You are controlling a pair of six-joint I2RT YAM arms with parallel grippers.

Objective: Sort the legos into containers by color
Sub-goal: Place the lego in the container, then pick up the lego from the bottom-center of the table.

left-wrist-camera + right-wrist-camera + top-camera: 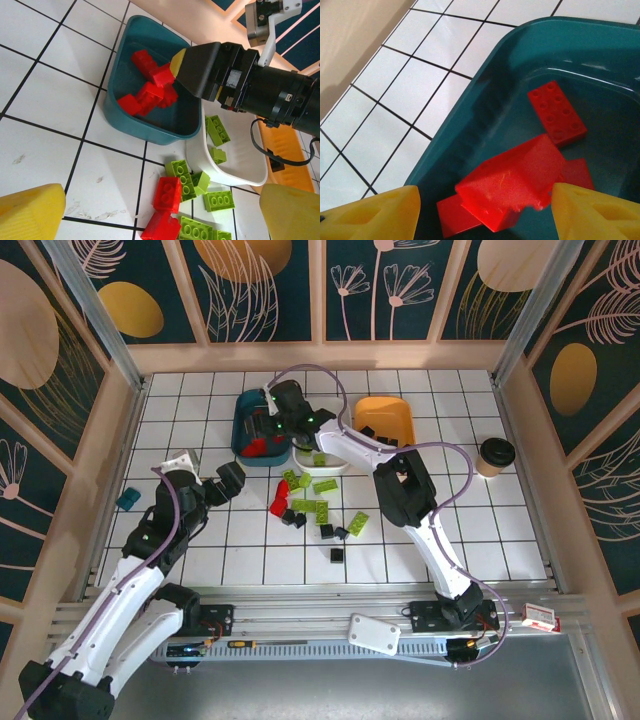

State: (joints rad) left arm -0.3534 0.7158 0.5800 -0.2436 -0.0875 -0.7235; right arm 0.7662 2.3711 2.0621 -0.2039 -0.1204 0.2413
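My right gripper should next come back from the teal tray [240, 420] and down onto the frontmost black brick, as bare tiles leave its fingers room.
My right gripper [268, 420] hangs over the dark teal tray [240, 420], its yellow fingers [375, 215] open. A blurred red brick [515, 185] lies loose between them, above other red bricks [556, 112] in the teal tray [470, 105]. The left gripper [225, 483] is open above the table, over bare tiles to the left of a pile of bricks. In the left wrist view, red bricks [168, 192] and lime green bricks [186, 176] lie just in front of the white tray [235, 175], which holds green bricks [217, 129]. Black bricks [337, 555] lie nearer the front. The orange tray [395, 415] holds black pieces.
A tan cup with a black lid [494, 455] stands at the right. A lone teal block [128, 499] lies at the far left. Wooden walls ring the tiled table. A white box [374, 633] rests on the front rail.
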